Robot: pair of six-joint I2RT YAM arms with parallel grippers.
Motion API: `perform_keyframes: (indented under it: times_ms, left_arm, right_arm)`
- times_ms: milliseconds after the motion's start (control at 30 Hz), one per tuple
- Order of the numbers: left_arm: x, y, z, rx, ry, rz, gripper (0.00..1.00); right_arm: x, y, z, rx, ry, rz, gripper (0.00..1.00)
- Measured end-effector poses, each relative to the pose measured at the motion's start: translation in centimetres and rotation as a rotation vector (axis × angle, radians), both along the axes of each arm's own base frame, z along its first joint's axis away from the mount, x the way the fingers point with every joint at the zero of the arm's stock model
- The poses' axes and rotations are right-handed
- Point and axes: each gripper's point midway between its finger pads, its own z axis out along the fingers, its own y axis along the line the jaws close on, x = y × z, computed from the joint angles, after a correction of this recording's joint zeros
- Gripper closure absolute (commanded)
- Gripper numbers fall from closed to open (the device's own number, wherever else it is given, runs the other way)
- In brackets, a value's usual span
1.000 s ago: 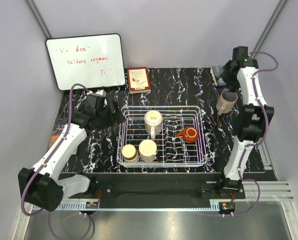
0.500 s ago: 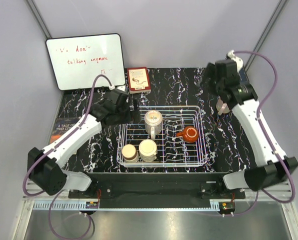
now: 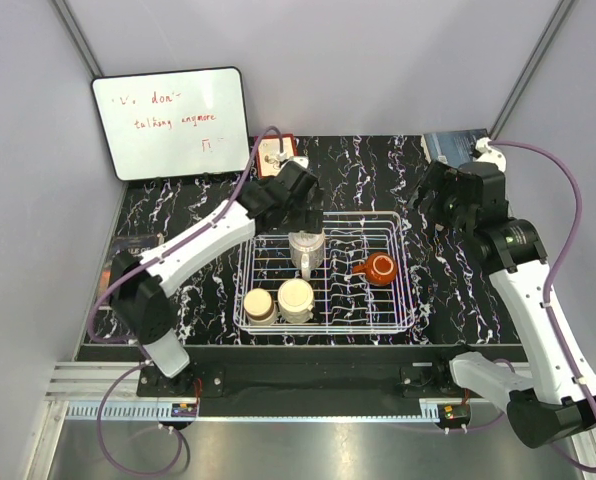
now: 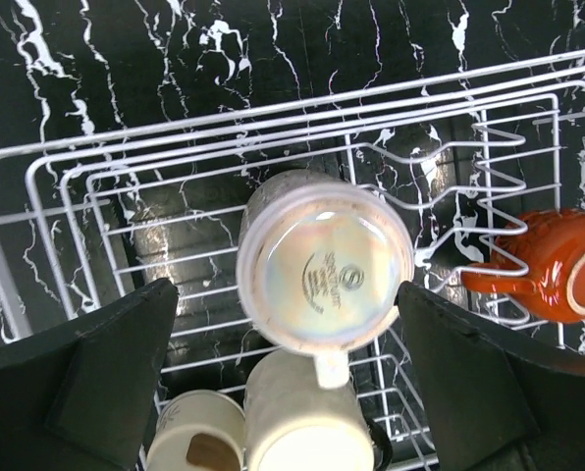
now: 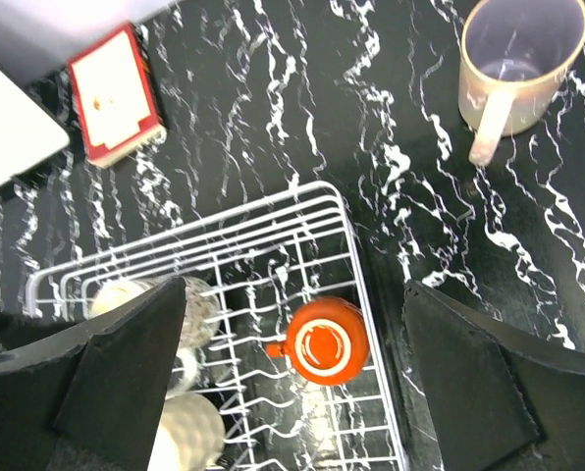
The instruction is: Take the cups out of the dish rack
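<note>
The upside-down cream mug's narrow handle sticks out on the mug's near side, so my left gripper goes down and back onto it next.
The white wire dish rack [image 3: 409, 292] holds an upside-down cream mug [image 3: 306, 248], a second cream cup [image 3: 296, 298], a tan-brown cup [image 3: 259, 305] and a squat reddish-brown cup [image 3: 380, 267]. My left gripper [image 3: 294, 198] is open above the rack's far side. In the left wrist view the upside-down cream mug [image 4: 322, 270] lies below, between its open fingers [image 4: 106, 383]. My right gripper [image 3: 446, 195] is open and empty, right of the rack. In the right wrist view the pinkish-beige mug [image 5: 518, 59] stands upright on the table and the reddish-brown cup [image 5: 322, 343] lies below the jaws.
A whiteboard [image 3: 171, 122] leans at the back left, and a red-edged book [image 5: 116, 93] lies behind the rack. A book [image 3: 453, 146] lies at the back right, and another [image 3: 128, 250] at the left edge. The table is black marble.
My left arm has swung right, from the table's left side to above the rack's far edge. My right gripper has let go of the pinkish-beige mug, which now stands on the table.
</note>
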Motion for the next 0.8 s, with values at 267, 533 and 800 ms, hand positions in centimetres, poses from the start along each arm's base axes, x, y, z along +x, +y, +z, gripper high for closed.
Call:
perform_keyframes:
  times_ms: [267, 533, 800]
  left_arm:
    - [0.8, -1.2, -3.1, 0.051, 0.064, -0.009, 0.01]
    - [1.2, -2.3, -3.1, 0.03, 0.069, -0.013, 0.01]
    - [0.5, -3.0, -2.4, 0.022, 0.073, -0.016, 0.01]
  right_arm:
    - [-0.8, 0.2, -3.3, -0.018, 0.09, 0.027, 0.0]
    - [-1.0, 1.1, -3.3, -0.008, 0.093, 0.062, 0.0]
    - [-1.2, 1.6, -3.3, -0.008, 0.094, 0.081, 0.0]
